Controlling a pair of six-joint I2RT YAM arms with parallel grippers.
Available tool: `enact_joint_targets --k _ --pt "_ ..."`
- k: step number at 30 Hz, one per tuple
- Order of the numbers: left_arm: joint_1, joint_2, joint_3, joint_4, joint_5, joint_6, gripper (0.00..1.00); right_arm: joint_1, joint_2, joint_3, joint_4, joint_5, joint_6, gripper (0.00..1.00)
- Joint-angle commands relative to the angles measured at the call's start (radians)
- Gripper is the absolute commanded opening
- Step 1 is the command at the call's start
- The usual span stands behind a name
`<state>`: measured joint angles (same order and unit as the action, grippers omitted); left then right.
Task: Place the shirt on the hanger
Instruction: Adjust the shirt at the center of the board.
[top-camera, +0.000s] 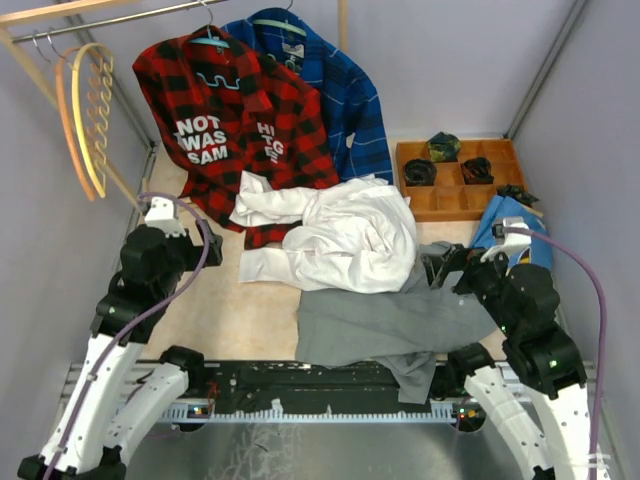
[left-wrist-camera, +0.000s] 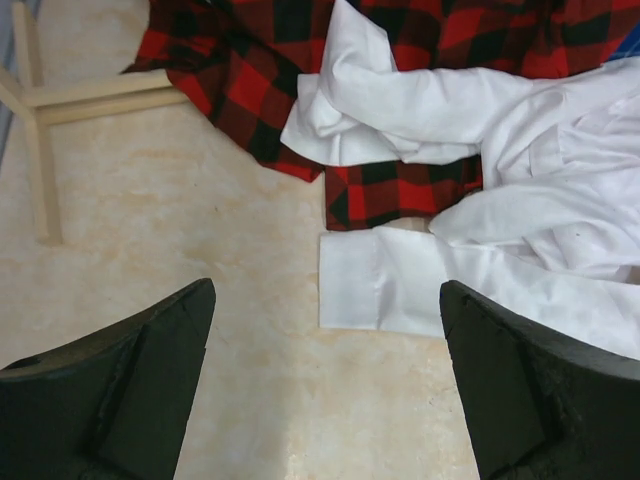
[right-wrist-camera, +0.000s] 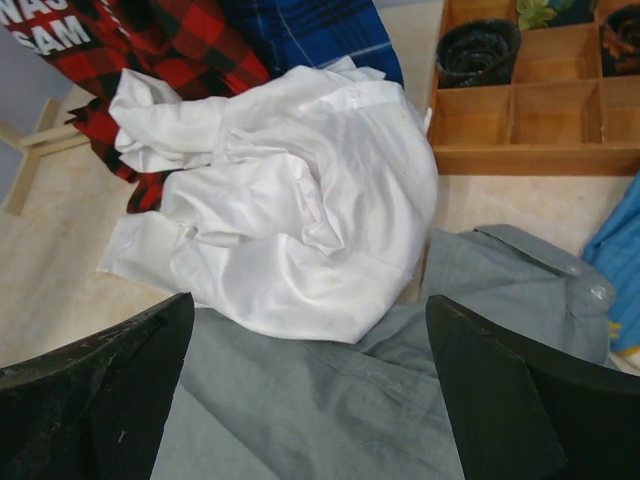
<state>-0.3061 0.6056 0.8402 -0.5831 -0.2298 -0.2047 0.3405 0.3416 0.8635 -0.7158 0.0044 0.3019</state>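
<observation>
My right gripper should next tip its fingers downward and lower them onto the uncovered cloth of the grey shirt's creased part, which lies below, beside the white shirt.
The grey shirt lies crumpled at the table's near edge, one part hanging over it; its collar points right. A white shirt overlaps its far side. The pale yellow-tan hanger hangs on the rail at the far left, beside a darker orange one. My right gripper hovers open over the grey shirt with nothing between its fingers. My left gripper is open over bare table, just short of the white shirt's cuff.
A red-black plaid shirt and a blue shirt hang on teal hangers at the back. A wooden compartment tray with dark rolled items stands at the back right, blue cloth beside it. The wooden rack foot is at the left.
</observation>
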Motion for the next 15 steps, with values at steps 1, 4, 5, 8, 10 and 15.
enact_joint_targets --k 1,4,5,8,10,15 --pt "-0.008 0.069 0.058 -0.053 0.081 -0.03 0.99 -0.056 0.083 0.092 -0.073 0.032 0.043 0.99" --pt "-0.011 0.125 0.081 -0.093 0.101 -0.049 0.99 -0.088 0.159 0.136 -0.144 0.048 0.056 0.99" --pt "-0.012 0.142 0.088 -0.109 0.104 -0.056 0.99 -0.097 0.183 0.148 -0.164 0.048 0.061 0.99" --pt "-0.015 0.192 0.118 -0.151 0.101 -0.085 0.99 -0.121 0.251 0.181 -0.213 0.052 0.08 0.99" --pt "-0.016 0.22 0.137 -0.171 0.1 -0.102 0.99 -0.134 0.298 0.202 -0.242 0.07 0.094 0.99" --pt "-0.017 0.246 0.152 -0.163 0.15 -0.127 0.99 -0.155 0.423 0.232 -0.306 0.117 0.112 0.99"
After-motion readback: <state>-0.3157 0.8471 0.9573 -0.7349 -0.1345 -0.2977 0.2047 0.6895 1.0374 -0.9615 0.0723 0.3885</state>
